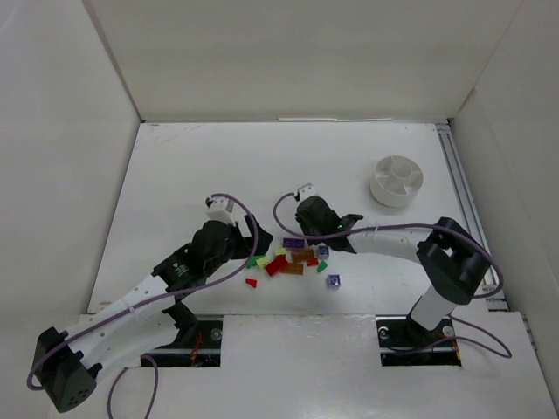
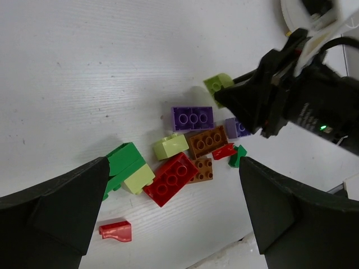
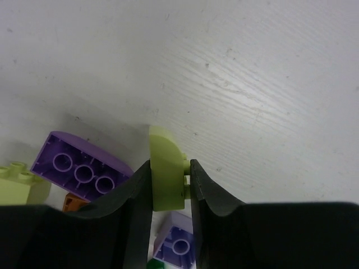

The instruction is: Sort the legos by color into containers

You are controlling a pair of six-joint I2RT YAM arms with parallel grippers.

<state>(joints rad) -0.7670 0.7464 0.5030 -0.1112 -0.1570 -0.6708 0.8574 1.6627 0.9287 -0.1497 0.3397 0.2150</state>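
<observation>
I will next lift the pale yellow-green lego with my right gripper. Then I will move it away from my base over the white divided dish, to the dish's section that faces the pile.
The legos lie in a loose pile (image 1: 293, 257) between the two arms, in red, green, purple, brown and pale yellow-green. My right gripper (image 3: 170, 178) is shut on a pale yellow-green lego (image 3: 165, 174) at the pile's far edge, one finger on each of its sides, next to a long purple lego (image 3: 81, 165). The left wrist view shows that held lego (image 2: 217, 83) at the right gripper's tip. My left gripper (image 2: 174, 165) hangs open over the pile, above a red lego (image 2: 171, 178) and a green one (image 2: 124, 159). The white divided dish (image 1: 384, 194) stands at the back right.
A small red piece (image 2: 116, 230) lies apart on the near side of the pile, and a purple lego (image 1: 333, 280) lies alone to its right. White walls close in the table on three sides. The table runs on in front of the pile, between the arms' bases.
</observation>
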